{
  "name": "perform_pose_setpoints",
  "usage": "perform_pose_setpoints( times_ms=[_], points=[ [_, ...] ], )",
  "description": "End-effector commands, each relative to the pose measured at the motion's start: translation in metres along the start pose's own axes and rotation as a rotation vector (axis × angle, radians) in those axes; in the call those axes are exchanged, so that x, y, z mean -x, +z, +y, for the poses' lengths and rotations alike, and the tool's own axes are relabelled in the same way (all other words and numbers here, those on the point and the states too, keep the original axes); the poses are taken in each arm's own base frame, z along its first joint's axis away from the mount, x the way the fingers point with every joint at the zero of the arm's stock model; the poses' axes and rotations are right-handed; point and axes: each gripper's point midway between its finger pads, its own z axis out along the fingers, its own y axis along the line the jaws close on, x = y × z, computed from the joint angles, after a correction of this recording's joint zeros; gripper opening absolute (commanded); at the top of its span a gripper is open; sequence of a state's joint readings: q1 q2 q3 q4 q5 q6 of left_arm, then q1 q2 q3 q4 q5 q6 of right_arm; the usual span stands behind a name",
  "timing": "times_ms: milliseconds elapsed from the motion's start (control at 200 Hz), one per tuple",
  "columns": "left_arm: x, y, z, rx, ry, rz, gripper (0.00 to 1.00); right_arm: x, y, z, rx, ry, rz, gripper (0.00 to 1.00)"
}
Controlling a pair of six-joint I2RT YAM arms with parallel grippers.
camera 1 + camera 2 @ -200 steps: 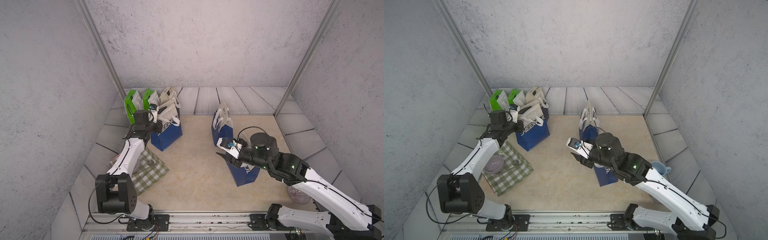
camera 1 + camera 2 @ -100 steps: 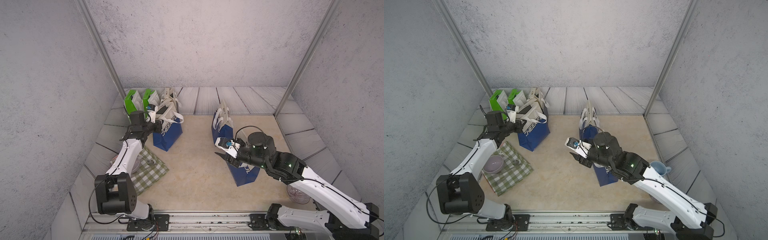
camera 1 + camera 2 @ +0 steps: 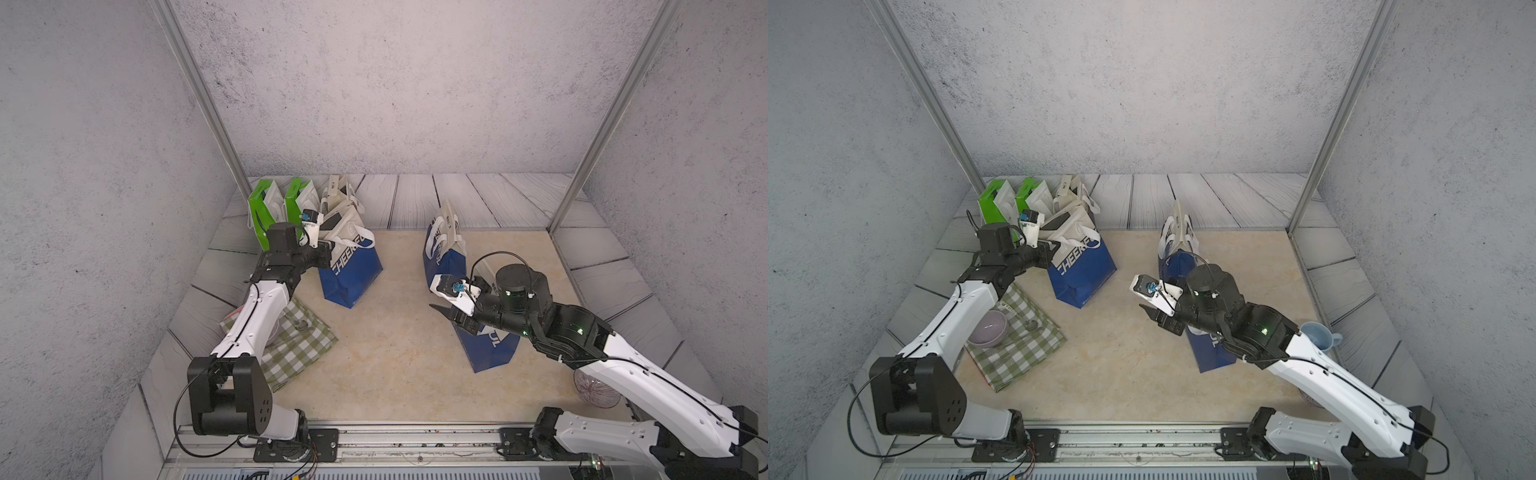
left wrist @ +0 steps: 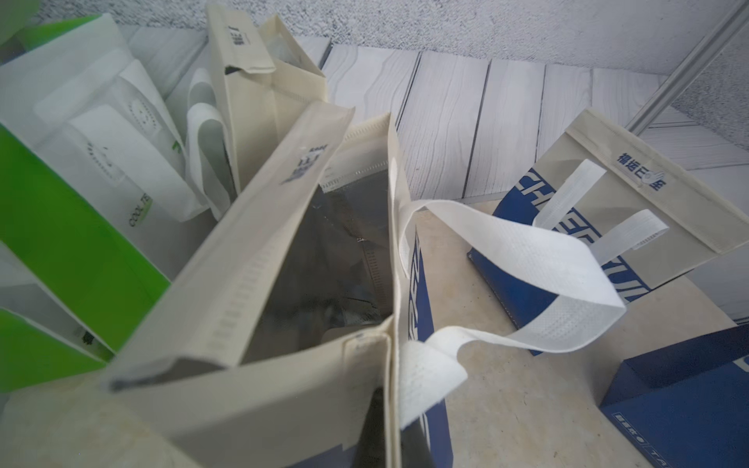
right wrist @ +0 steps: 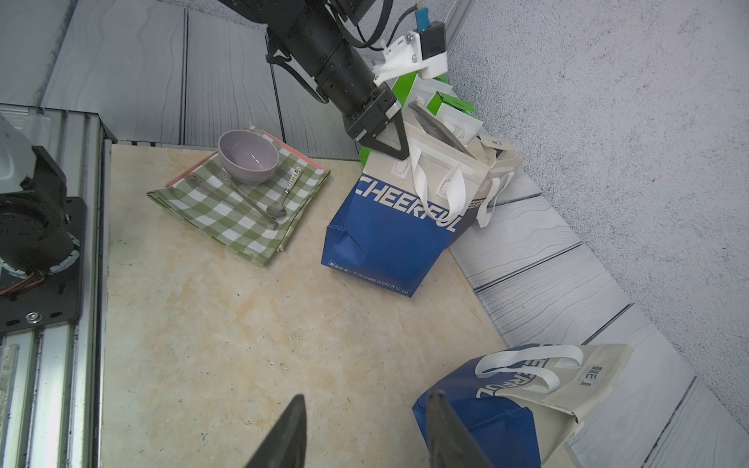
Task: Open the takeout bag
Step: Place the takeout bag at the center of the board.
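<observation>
My left gripper will turn slightly toward the green bags and let go of the beige top rim's near corner (image 4: 378,345), because the takeout bag's opening already gapes around its dark lining (image 4: 324,263).
The takeout bag (image 3: 353,270) (image 3: 1084,270) is blue below and beige above, printed CHEERFUL, with white handles, and stands upright at the back left. Its mouth gapes and shows a dark lining (image 4: 324,263). My left gripper (image 3: 330,249) (image 3: 1054,249) (image 4: 391,433) is shut on the beige top rim (image 4: 283,377) at its near corner; the right wrist view shows the same grip on the bag (image 5: 389,239). My right gripper (image 3: 442,313) (image 3: 1148,311) (image 5: 367,399) hangs open over bare floor mid-table, holding nothing.
A second blue bag (image 3: 440,245) stands at centre back. Another (image 3: 490,345) lies under my right arm. Green bags (image 3: 266,208) and a beige bag (image 3: 338,195) crowd the back left corner. A checked cloth (image 3: 299,340) carries a bowl (image 3: 988,328) and spoon. A blue cup (image 3: 1318,336) sits right.
My left gripper has drawn the bag's near rim outward, and the mouth stands wider than a second ago. The right arm has edged slightly left.
</observation>
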State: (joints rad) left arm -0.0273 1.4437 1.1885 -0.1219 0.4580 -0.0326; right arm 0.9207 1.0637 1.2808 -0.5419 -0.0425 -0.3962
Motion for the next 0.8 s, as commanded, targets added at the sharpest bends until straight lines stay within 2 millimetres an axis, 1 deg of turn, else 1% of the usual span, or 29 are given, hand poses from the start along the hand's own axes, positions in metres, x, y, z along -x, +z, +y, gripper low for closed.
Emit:
perform_pose_setpoints(
  times_ms=[0, 55, 130, 175, 210, 325, 420, 480, 500, 550, 610, 651, 706, 791],
  points=[
    [0.014, -0.002, 0.017, 0.093, 0.052, -0.051, 0.0, -0.002, -0.003, 0.001, -0.002, 0.012, 0.001, 0.48],
    [0.01, -0.001, 0.024, 0.118, 0.054, -0.037, 0.0, -0.003, -0.002, 0.0, -0.002, 0.014, 0.002, 0.48],
    [0.002, 0.001, 0.027, 0.13, 0.062, -0.014, 0.0, -0.003, -0.002, 0.001, -0.002, 0.015, 0.004, 0.48],
    [-0.002, 0.001, 0.031, 0.149, 0.059, 0.003, 0.07, -0.003, -0.003, 0.0, -0.004, 0.015, 0.002, 0.48],
    [-0.007, 0.001, 0.035, 0.169, 0.058, 0.02, 0.09, -0.003, -0.003, 0.0, -0.005, 0.015, 0.002, 0.48],
    [-0.017, -0.005, 0.061, 0.293, 0.043, 0.079, 0.08, -0.003, -0.003, 0.001, 0.0, 0.017, 0.001, 0.48],
    [-0.024, -0.007, 0.075, 0.325, 0.017, 0.118, 0.1, -0.004, -0.003, 0.002, 0.007, 0.023, 0.002, 0.48],
    [-0.027, -0.01, 0.081, 0.344, -0.003, 0.132, 0.17, -0.004, -0.003, 0.002, 0.007, 0.023, 0.004, 0.48],
    [-0.027, -0.011, 0.081, 0.346, -0.005, 0.134, 0.23, -0.004, -0.003, 0.002, 0.006, 0.023, 0.003, 0.48],
    [-0.026, -0.015, 0.083, 0.358, -0.007, 0.132, 0.41, -0.004, -0.003, 0.002, 0.005, 0.023, 0.004, 0.48],
    [-0.02, -0.021, 0.078, 0.352, -0.014, 0.116, 0.54, -0.004, -0.002, 0.002, 0.005, 0.023, 0.005, 0.48],
    [-0.014, -0.027, 0.072, 0.335, -0.011, 0.097, 0.59, -0.004, -0.002, 0.002, 0.004, 0.023, 0.006, 0.48],
    [-0.006, -0.037, 0.064, 0.322, -0.007, 0.075, 0.64, -0.005, -0.001, 0.001, 0.003, 0.027, 0.009, 0.48],
    [0.005, -0.056, 0.048, 0.288, -0.002, 0.047, 0.65, -0.008, 0.002, 0.0, -0.006, 0.035, 0.022, 0.48]
  ],
)
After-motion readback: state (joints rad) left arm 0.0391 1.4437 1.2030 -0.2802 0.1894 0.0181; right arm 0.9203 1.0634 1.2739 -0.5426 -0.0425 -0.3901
